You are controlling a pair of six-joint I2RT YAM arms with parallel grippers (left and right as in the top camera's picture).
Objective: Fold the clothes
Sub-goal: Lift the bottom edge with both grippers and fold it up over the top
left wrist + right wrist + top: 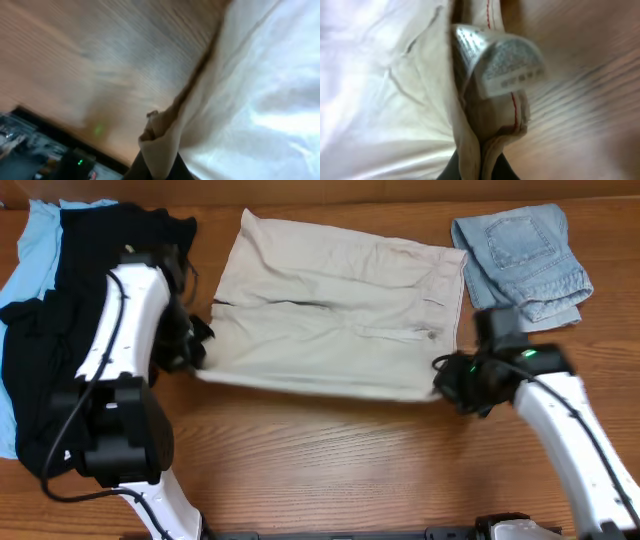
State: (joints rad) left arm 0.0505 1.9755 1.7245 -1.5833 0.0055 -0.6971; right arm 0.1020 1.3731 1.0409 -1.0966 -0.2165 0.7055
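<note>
My left gripper will lift the pinched corner away from my base. Then it will lower the corner over the shorts toward their far edge (254, 223).
Pale beige shorts (330, 310) lie spread across the table's middle, waistband and button toward the right. My left gripper (195, 345) is shut on the shorts' left near corner; in the left wrist view the cloth (160, 145) is pinched between the dark fingers (159, 167). My right gripper (448, 375) is shut on the shorts' right near corner at the waistband; in the right wrist view a sewn-in label (505, 62) and red stitching show above the fingers (477, 167). The near edge of the shorts is raised slightly off the table.
A faded denim piece (520, 260) lies folded at the back right. A black garment (60, 310) lies over a sky-blue one (30, 250) at the left, under my left arm. Bare wooden table (330, 460) stretches in front.
</note>
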